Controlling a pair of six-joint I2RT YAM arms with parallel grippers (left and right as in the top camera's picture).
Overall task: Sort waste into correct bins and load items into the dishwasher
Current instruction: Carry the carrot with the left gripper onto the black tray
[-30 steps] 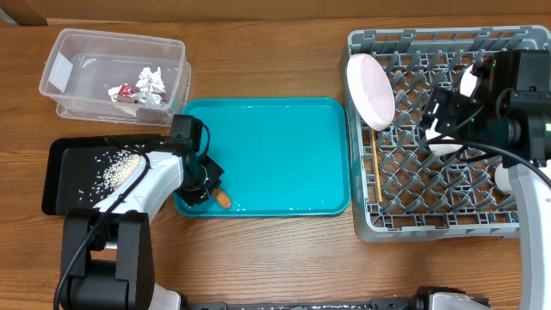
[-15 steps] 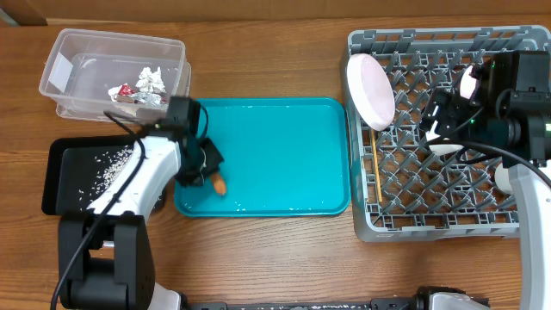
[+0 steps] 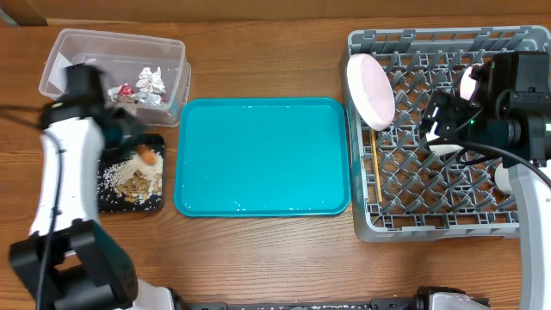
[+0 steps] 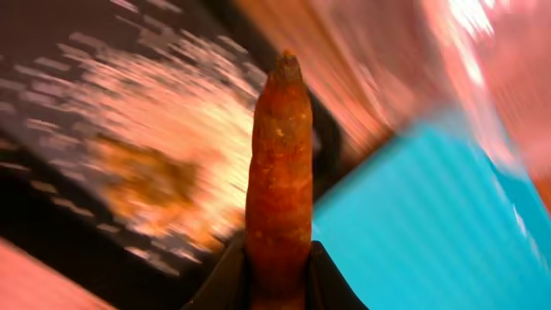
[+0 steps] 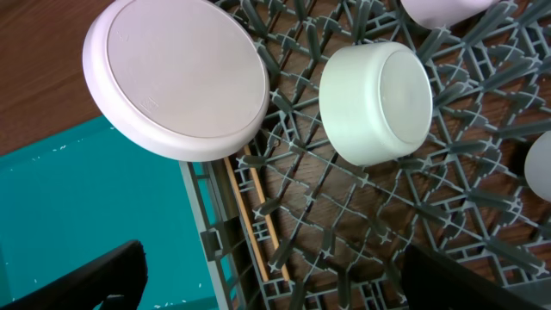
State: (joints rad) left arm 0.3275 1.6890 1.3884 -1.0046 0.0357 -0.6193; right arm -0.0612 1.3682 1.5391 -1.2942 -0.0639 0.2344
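Note:
I will next move my left gripper to the left in the overhead view and lower the carrot into the black tray (image 4: 162, 145) beside the rice, because food scraps lie there.
My left gripper (image 3: 143, 153) is shut on the small orange carrot (image 3: 149, 157) and holds it over the black tray (image 3: 110, 203), which holds brownish scraps with rice (image 3: 133, 182). In the left wrist view the carrot (image 4: 280, 172) stands up between my fingers (image 4: 277, 280) above the rice (image 4: 164, 95). The clear tub (image 3: 77, 52) holds foil (image 3: 152, 79) and the red-white wrapper (image 3: 123, 89). My right gripper (image 5: 275, 293) is open and empty over the grey rack (image 3: 362, 226), which holds the plate (image 5: 176, 77), a bowl (image 5: 379, 99), a cup (image 3: 469, 82) and chopsticks (image 5: 254, 224).
The teal tray (image 3: 263, 155) lies between the black tray and the rack, with only a few crumbs on it. My left arm crosses the left part of the black tray. The tub stands just behind the black tray.
My left gripper has lifted the carrot off the teal tray's front left corner and carried it left, over the black tray. The right arm has not moved.

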